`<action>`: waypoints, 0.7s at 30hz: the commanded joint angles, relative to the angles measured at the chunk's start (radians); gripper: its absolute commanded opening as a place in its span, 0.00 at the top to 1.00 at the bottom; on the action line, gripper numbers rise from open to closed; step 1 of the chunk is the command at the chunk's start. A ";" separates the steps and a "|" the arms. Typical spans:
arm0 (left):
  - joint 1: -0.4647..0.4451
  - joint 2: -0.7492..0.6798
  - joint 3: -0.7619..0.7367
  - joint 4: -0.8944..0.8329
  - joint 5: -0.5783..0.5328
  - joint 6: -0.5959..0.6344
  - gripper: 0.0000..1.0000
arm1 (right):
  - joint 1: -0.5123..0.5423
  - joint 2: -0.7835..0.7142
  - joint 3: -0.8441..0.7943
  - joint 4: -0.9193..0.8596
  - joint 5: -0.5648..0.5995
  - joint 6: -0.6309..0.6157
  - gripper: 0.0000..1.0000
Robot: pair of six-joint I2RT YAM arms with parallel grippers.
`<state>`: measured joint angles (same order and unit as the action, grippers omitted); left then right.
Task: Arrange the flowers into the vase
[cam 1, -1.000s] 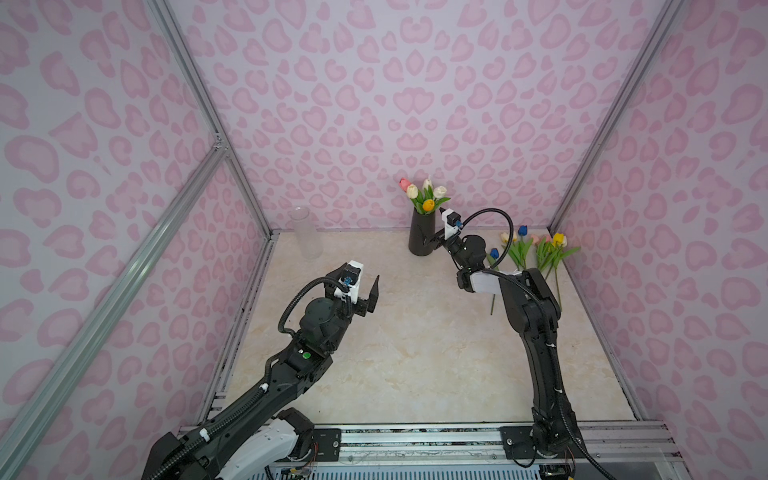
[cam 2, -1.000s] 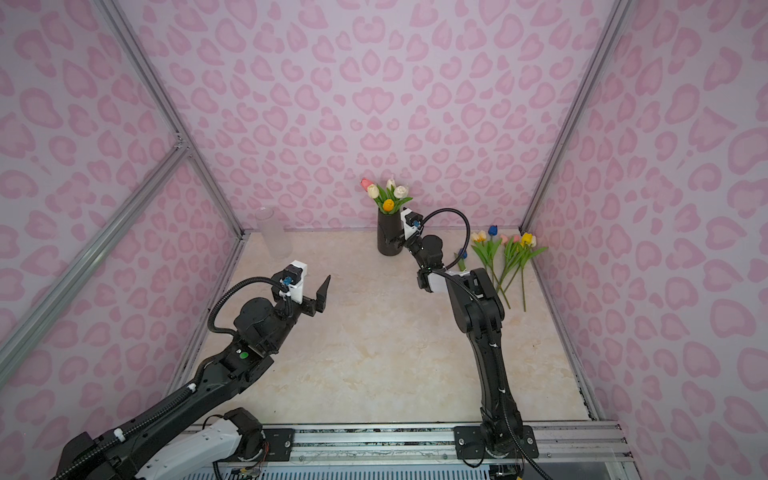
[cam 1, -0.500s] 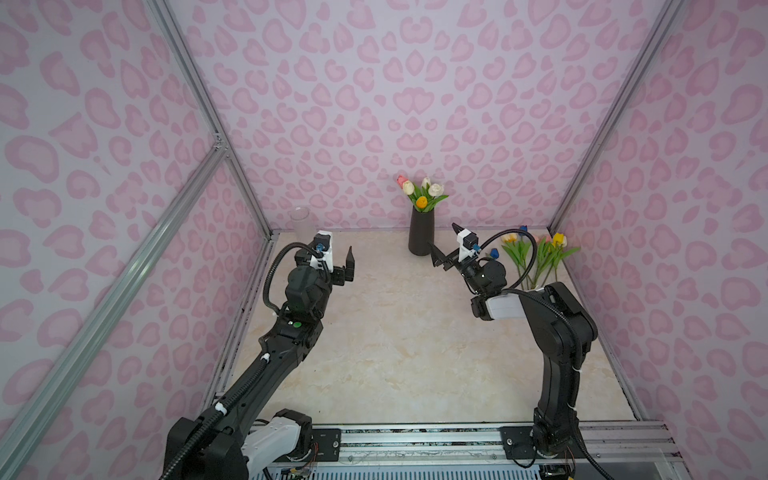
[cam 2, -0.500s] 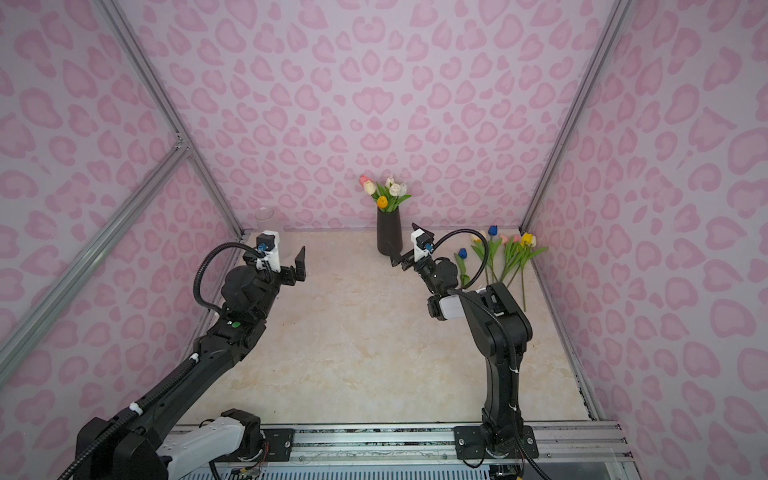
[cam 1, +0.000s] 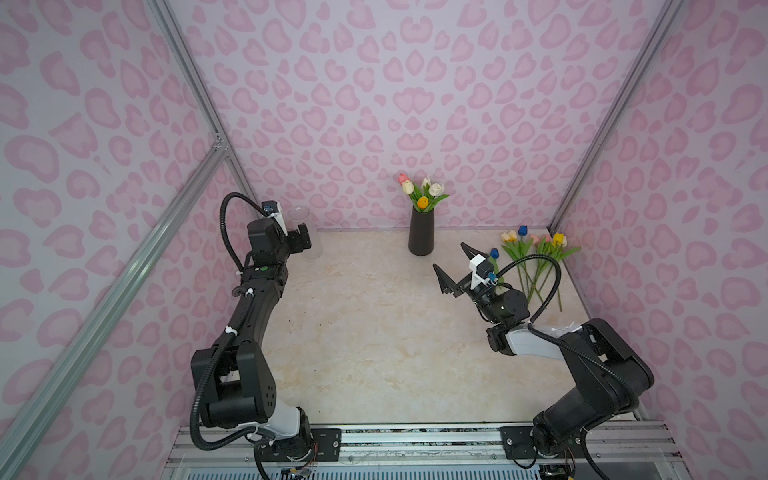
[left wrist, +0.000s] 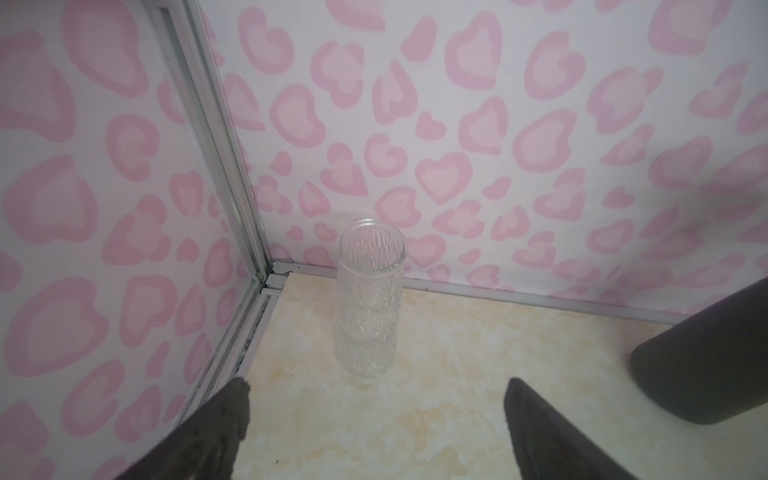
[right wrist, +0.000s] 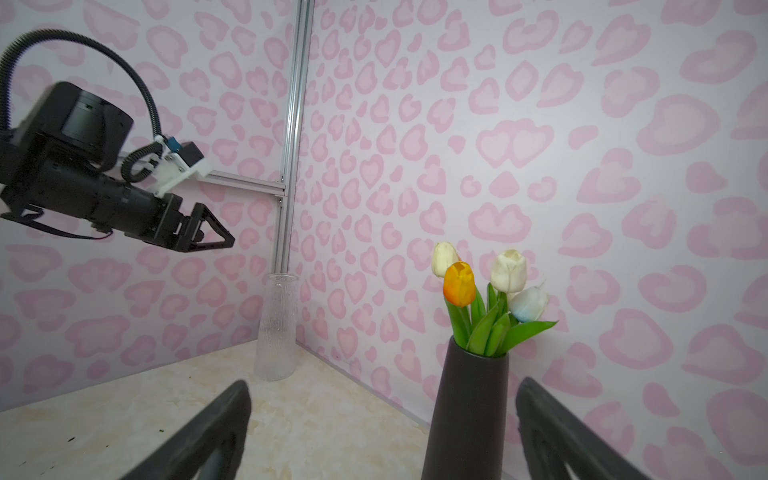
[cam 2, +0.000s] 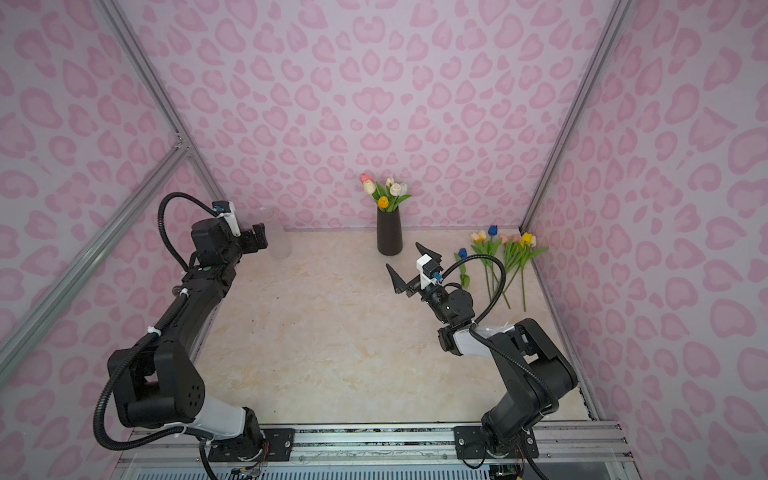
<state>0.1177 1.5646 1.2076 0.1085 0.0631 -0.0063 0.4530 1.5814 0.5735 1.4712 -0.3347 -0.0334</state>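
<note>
Next, my left gripper reaches outward and down to the clear glass vase until the open fingers straddle the upper part of the vase's side (cam 2: 272, 225) (left wrist: 371, 276).
A black vase (cam 1: 421, 232) (cam 2: 389, 232) stands at the back centre and holds several flowers (cam 1: 422, 193) (right wrist: 490, 291): white, pink and orange tulips. More flowers (cam 1: 536, 253) (cam 2: 498, 249) lie loose on the table at the back right. My right gripper (cam 1: 449, 255) (right wrist: 383, 382) hovers open and empty a little in front and to the right of the black vase (right wrist: 465, 407). My left gripper (cam 1: 302, 242) (left wrist: 379, 384) is open and empty, pointing at a clear glass vase (left wrist: 370, 299) (cam 2: 279, 245) in the back left corner, just short of it.
Pink heart-patterned walls with aluminium posts close in the table on three sides. The glass vase (right wrist: 276, 328) stands close to the corner post. The black vase (left wrist: 706, 365) also shows at the edge of the left wrist view. A metal rail runs along the front edge.
My left arm has swung from the table's middle to the back left, up to the glass vase. My right gripper has drawn back from the black vase towards the front, still open.
</note>
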 commanded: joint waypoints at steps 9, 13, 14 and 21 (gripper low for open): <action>0.027 0.289 0.099 0.272 0.093 0.184 0.03 | 0.010 -0.169 -0.093 -0.137 -0.023 -0.013 0.02; 0.028 0.367 0.124 0.369 0.129 0.186 0.03 | 0.010 -0.217 -0.104 -0.174 -0.017 -0.036 0.02; 0.028 0.388 0.131 0.382 0.141 0.185 0.03 | 0.011 -0.232 -0.111 -0.177 -0.004 -0.041 0.03; 0.030 0.500 0.197 0.488 0.117 0.166 0.03 | 0.012 -0.323 -0.137 -0.204 0.034 -0.064 0.05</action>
<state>0.1448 2.0270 1.3838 0.4923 0.1875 0.1608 0.4633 1.2839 0.4469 1.2762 -0.3218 -0.0792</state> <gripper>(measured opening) 0.972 0.953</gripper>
